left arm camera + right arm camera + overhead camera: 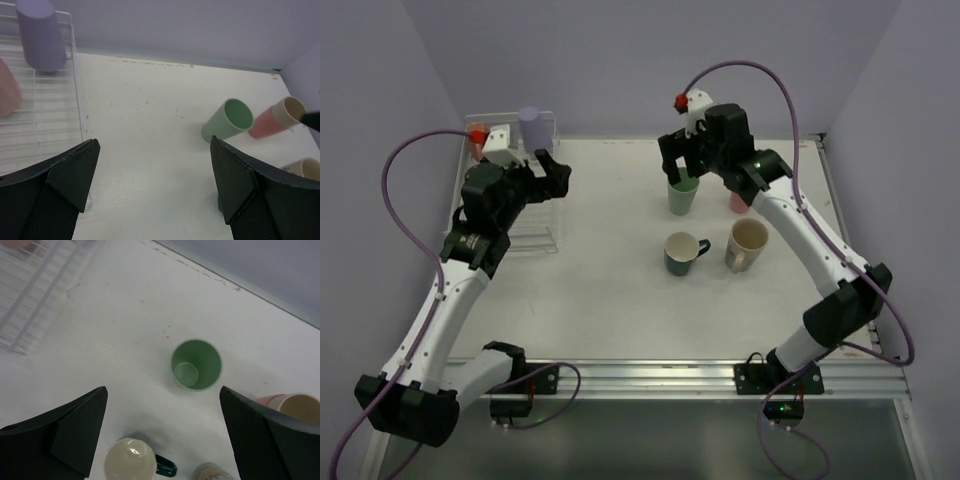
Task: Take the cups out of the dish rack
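My left gripper will move outward, then lower its open fingers around the cup and close, because the purple cup (533, 127) (41, 35) still stands at the rack's far corner.
The white wire dish rack (515, 225) stands at the back left. A purple cup (533, 127) stands at its far corner, and the left wrist view shows that purple cup (41, 35) and a pinkish-orange cup (7, 95) on the rack (50, 115). My left gripper (552, 175) is open and empty over the rack's right edge. My right gripper (682, 165) is open and empty just above an upright green cup (683, 197), also in the right wrist view (196, 365). On the table stand a pink cup (738, 203) holding a beige cup (300, 407), a dark green mug (682, 252) and a cream mug (747, 245).
The table (610, 300) is white, with lilac walls at the back and sides. A metal rail (650, 375) carrying the arm bases runs along the near edge. The unloaded cups cluster at the centre right.
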You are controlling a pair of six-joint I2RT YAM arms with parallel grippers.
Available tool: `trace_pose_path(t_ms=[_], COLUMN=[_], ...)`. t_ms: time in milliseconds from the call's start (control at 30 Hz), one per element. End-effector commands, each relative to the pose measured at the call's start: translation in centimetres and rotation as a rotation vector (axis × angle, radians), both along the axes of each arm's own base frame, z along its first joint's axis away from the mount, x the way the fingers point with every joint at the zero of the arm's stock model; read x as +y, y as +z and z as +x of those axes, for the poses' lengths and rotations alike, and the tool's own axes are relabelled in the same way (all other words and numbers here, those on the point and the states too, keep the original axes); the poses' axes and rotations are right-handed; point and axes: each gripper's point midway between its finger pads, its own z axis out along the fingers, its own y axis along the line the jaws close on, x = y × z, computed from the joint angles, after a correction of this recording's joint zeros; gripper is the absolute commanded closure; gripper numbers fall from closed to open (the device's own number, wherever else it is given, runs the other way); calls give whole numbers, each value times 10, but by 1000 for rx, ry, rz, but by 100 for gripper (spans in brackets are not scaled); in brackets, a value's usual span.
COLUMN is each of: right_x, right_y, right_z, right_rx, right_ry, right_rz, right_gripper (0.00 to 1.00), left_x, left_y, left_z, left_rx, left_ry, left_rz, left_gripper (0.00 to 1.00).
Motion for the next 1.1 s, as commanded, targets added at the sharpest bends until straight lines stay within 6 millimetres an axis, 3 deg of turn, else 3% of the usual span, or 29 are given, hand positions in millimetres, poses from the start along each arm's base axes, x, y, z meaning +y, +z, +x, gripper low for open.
trace_pose_path(t_ms=[0, 33, 67, 133, 167, 200, 267, 333, 367, 400, 433, 467, 500, 533, 600, 633, 733, 900, 933, 1067], right_x=[9, 14, 9, 18, 23, 22, 27, 29, 32, 30, 31, 33, 32, 33, 33, 32, 32, 38, 40, 45], right_y=[33, 45, 35, 47, 25, 37, 25, 36, 25, 30, 30, 20, 23, 22, 13, 14, 6, -5, -6, -11], right_z=[-33, -39, -61, -81, -94, -109, -127, -145, -154, -163, -168, -176, -182, -186, -192, -195, -198, -203, -205, -206], right_rx=[-50, -94, -79, -95, -54, -74, -53, -79, -58, -66, -67, -44, -41, -36, -14, -18, -2, 47, 53, 75], right_ry=[4, 22, 28, 70, 81, 96, 113, 146, 153, 162, 175, 191, 201, 212, 220, 227, 232, 257, 266, 284], right_rz=[293, 374, 422, 576, 589, 642, 658, 705, 703, 734, 749, 751, 772, 779, 778, 782, 776, 766, 767, 754], right_gripper=[4, 4, 4, 4, 4, 4, 4, 4, 4, 4, 4, 4, 4, 4, 4, 4, 5, 5, 5, 5], left_x=[24, 27, 28, 37, 42, 44, 47, 54, 58, 62, 71, 78, 83, 92, 99, 106, 114, 115, 115, 117], left_y=[30, 43, 29, 28, 29, 27, 22, 9, 5, 17, -14, -18, -13, -34, -33, -48, -61, -71, -83, -99], left_z=[36, 45, 63, 94, 104, 115, 146, 178, 187, 199, 216, 223, 232, 243, 256, 266, 286, 313, 319, 331], left_rx=[-69, -89, -50, -32, -33, -25, -5, 38, 51, 30, 97, 107, 94, 129, 115, 131, 115, 84, 94, 90], left_ry=[175, 201, 225, 295, 331, 343, 364, 386, 391, 409, 424, 450, 468, 479, 488, 494, 478, 469, 467, 493], left_rz=[44, 51, 80, 135, 165, 183, 219, 246, 256, 251, 279, 293, 290, 307, 315, 322, 316, 340, 341, 320], left_gripper=[0, 0, 0, 0, 0, 0, 0, 0, 0, 0, 0, 0, 0, 0, 0, 0, 0, 0, 0, 0])
